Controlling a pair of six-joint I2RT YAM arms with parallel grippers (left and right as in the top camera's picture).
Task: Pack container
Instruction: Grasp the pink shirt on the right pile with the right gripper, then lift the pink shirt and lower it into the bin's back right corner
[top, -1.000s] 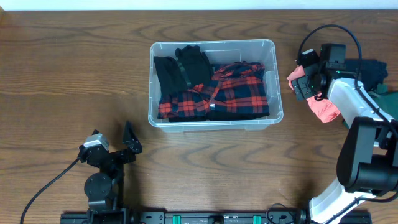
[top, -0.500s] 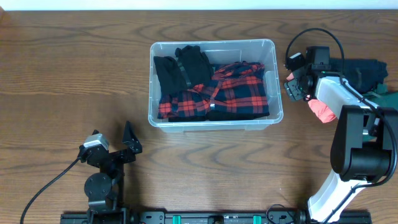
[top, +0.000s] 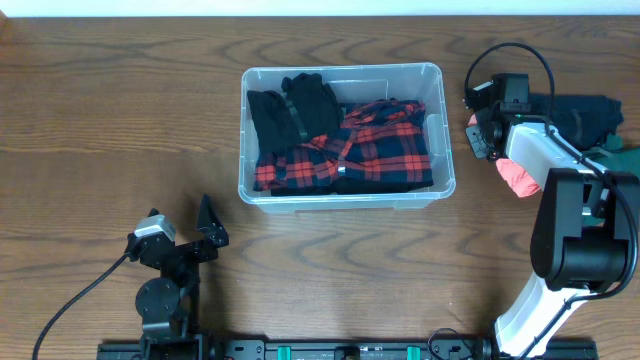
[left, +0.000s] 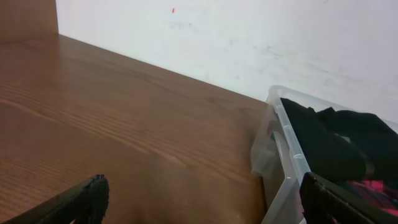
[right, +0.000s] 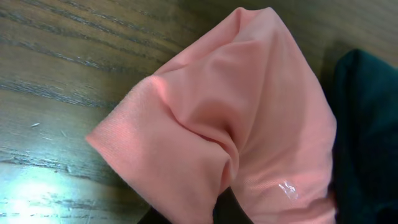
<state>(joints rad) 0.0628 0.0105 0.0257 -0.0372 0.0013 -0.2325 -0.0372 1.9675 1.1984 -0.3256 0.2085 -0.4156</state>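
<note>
The right gripper lifts the pink cloth over the container's rim next. It then lowers and releases the cloth, as the container's empty far corner (top: 402, 84) lies to its left in the overhead view.
The clear plastic container (top: 340, 68) stands at the table's middle back, holding a red plaid shirt (top: 375, 145) and black garments (top: 295, 105). To its right, my right gripper (top: 482, 133) is shut on a fold of a salmon-pink cloth (top: 520, 176). In the right wrist view that pink cloth (right: 236, 112) fills the middle of the frame, pinched at my right gripper (right: 225, 210), with bare table at the left. My left gripper (top: 187, 228) rests open near the front left, holding nothing. In the left wrist view my left gripper (left: 205, 200) faces the container's corner (left: 283, 146).
A dark garment (top: 585, 112) and a green one (top: 626, 152) lie at the right edge, to the right of the pink cloth; the dark green fabric (right: 367, 137) borders it in the right wrist view. A white wall (left: 249, 37) runs along the table's far side.
The right gripper has closed on the pink cloth after moving slightly down. The left arm has not moved.
</note>
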